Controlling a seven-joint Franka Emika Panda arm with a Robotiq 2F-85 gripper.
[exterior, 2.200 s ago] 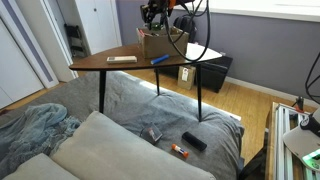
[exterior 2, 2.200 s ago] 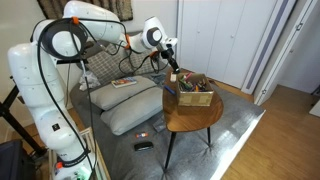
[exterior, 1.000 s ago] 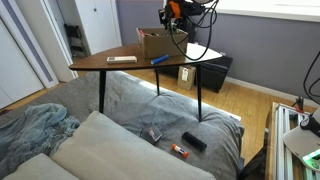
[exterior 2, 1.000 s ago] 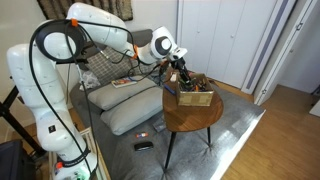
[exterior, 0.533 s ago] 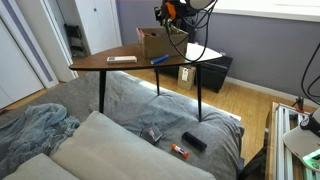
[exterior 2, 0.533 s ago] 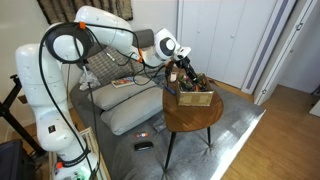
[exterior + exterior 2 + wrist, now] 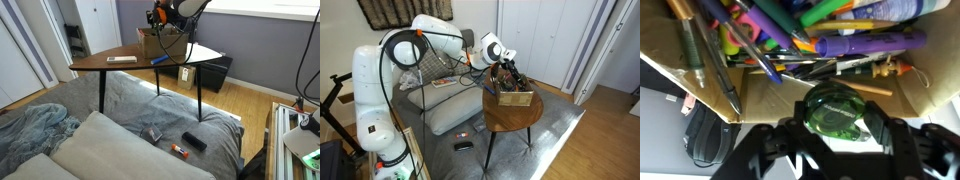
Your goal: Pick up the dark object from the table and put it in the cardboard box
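Next, my gripper will shift the green object slightly to the right in the wrist view, over the open box (image 7: 152, 44), and open there.
My gripper (image 7: 840, 122) is shut on a dark green, translucent, rounded object (image 7: 835, 104). It hangs just above the open cardboard box (image 7: 758, 93), which is full of pens and markers. In both exterior views the gripper (image 7: 160, 20) (image 7: 506, 72) is over the small brown box (image 7: 152, 44) (image 7: 516, 99). The box stands on the dark brown wooden table (image 7: 115, 66) (image 7: 515, 122). The green object is too small to make out in the exterior views.
A pale flat item (image 7: 122, 59) and a blue item (image 7: 160, 60) lie on the tabletop. A black case (image 7: 193, 141) and small items lie on the grey bedding below. Pillows (image 7: 450, 105) are beside the table. A black bin (image 7: 213, 72) stands behind it.
The gripper has moved with the green object sideways above the box and has come down a little towards the pens.
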